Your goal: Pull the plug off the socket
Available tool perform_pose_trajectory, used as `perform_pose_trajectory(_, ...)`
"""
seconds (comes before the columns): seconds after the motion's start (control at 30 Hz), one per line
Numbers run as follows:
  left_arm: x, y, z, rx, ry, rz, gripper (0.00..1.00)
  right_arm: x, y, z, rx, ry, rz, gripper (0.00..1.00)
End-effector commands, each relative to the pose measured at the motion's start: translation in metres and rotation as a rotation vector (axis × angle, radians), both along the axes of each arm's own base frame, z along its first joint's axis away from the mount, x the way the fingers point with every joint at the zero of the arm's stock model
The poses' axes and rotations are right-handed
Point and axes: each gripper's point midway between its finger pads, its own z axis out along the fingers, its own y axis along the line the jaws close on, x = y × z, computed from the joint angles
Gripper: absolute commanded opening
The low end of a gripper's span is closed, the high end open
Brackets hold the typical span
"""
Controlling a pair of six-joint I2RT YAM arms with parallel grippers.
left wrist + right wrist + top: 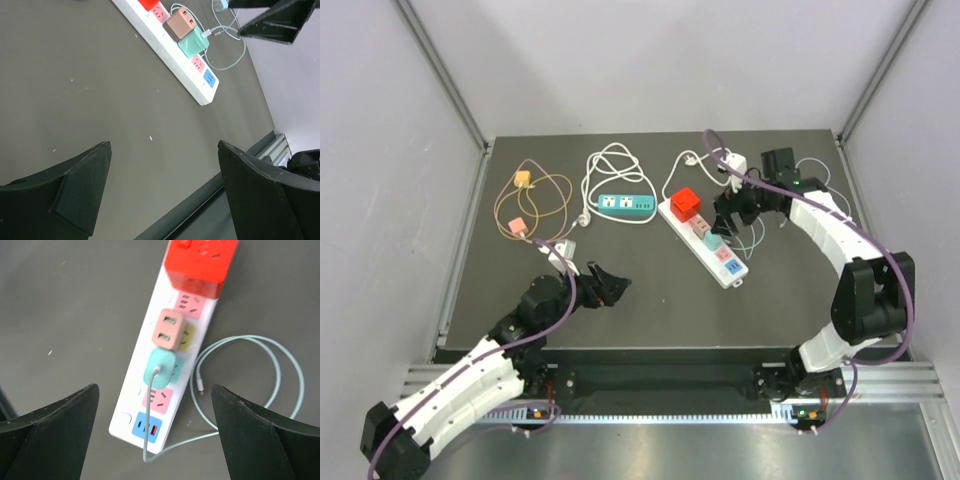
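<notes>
My right gripper will go down to the mint charger plug (pixel 713 241) (pixel 160 368) next and turn in line with the power strip, because the power strip runs at a slant between its open fingers.
A white power strip, the socket (pixel 734 276), lies slanted right of the table's middle. A red cube plug (pixel 686 204), a tan USB charger (pixel 170 329) and a mint charger plug (pixel 159 367) with a mint cable (pixel 280 365) sit in it. My right gripper (pixel 728 218) hovers over the strip, open, touching nothing. In the right wrist view its fingertips (pixel 75 415) straddle the strip's near end (pixel 131 407). My left gripper (pixel 610 287) hangs open and empty over bare table, left of the strip (pixel 170 55), with the mint plug (pixel 194 42) far ahead.
A small teal power strip (pixel 626 206) with a coiled white cable (pixel 610 160) lies at centre back. Yellow and pink adapters with looped cables (pixel 530 205) lie back left. A white adapter (pixel 733 163) sits behind the strip. The table's front rail (pixel 200 200) runs some way in front of my left gripper.
</notes>
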Motion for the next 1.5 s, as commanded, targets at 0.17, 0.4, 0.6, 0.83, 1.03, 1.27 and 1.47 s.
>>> perform_pose_trajectory(0.17, 0.001, -0.011, 0.009, -0.077, -0.026, -0.034, 0.92, 0.037, 0.017, 0.001, -0.116, -0.106, -0.21, 0.93)
perform_pose_trajectory(0.4, 0.002, -0.015, 0.007, -0.08, -0.017, -0.046, 0.91, 0.034, 0.031, -0.023, -0.162, -0.039, -0.222, 0.9)
perform_pose_trajectory(0.6, 0.002, -0.018, 0.004, -0.089, -0.011, -0.052, 0.91, 0.027, 0.033, -0.045, -0.202, 0.008, -0.216, 0.81)
perform_pose_trajectory(0.83, 0.005, -0.021, 0.006, -0.1, -0.018, -0.056, 0.91, 0.024, 0.037, -0.062, -0.231, 0.043, -0.205, 0.66)
perform_pose_trajectory(1.03, 0.009, -0.026, 0.009, -0.107, -0.023, -0.061, 0.91, 0.02, 0.038, -0.075, -0.266, 0.071, -0.198, 0.51)
perform_pose_trajectory(1.27, 0.025, -0.036, 0.013, -0.145, -0.032, -0.034, 0.91, 0.017, 0.036, -0.073, -0.293, 0.064, -0.17, 0.21)
perform_pose_trajectory(1.47, 0.053, -0.063, 0.012, -0.193, 0.01, -0.033, 0.76, 0.013, 0.04, -0.056, -0.269, 0.014, -0.098, 0.0)
